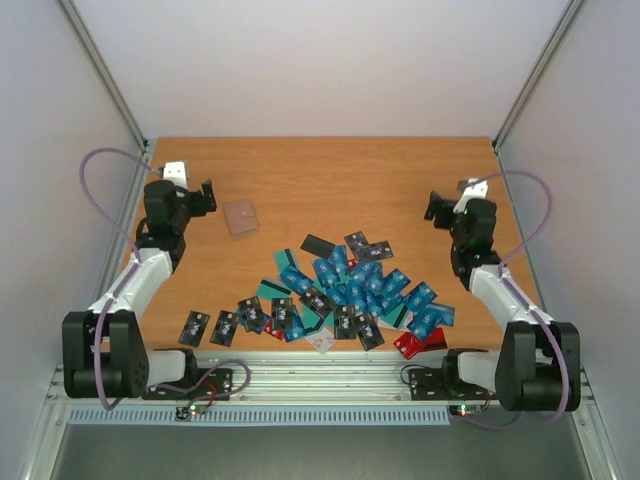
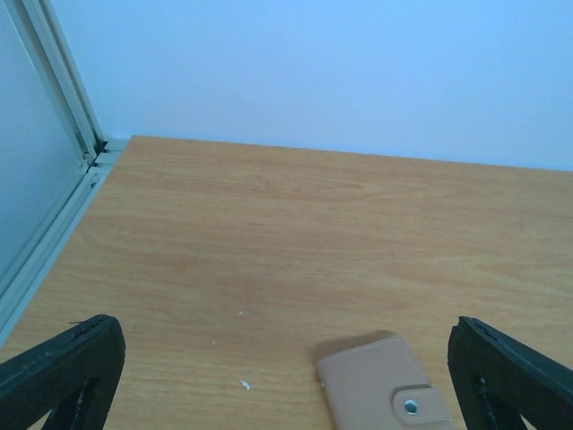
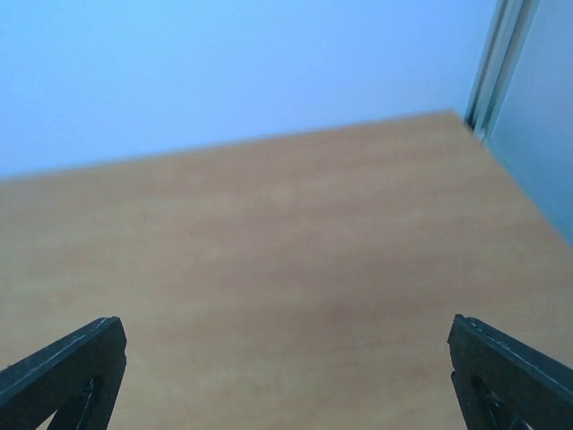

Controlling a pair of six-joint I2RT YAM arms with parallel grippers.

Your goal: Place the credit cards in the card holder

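My left gripper moves down and across onto the card holder's closest edge next, since the card holder lies below it and to its right in the top view.
Many credit cards [image 1: 345,290], mostly blue, some teal, black and red, lie spread across the near middle of the wooden table. The taupe card holder [image 1: 240,217] lies flat at the left, shut with a snap tab; it also shows in the left wrist view [image 2: 380,383]. My left gripper [image 1: 208,196] is open and empty, just left of the holder and above the table. My right gripper [image 1: 437,207] is open and empty at the far right, apart from the cards. The right wrist view shows only bare wood between its fingertips [image 3: 63,367].
A pale whitish card [image 1: 320,339] lies at the near edge of the pile. Grey enclosure walls with metal posts [image 1: 110,90] stand on three sides. A metal rail [image 1: 330,375] runs along the near edge between the arm bases.
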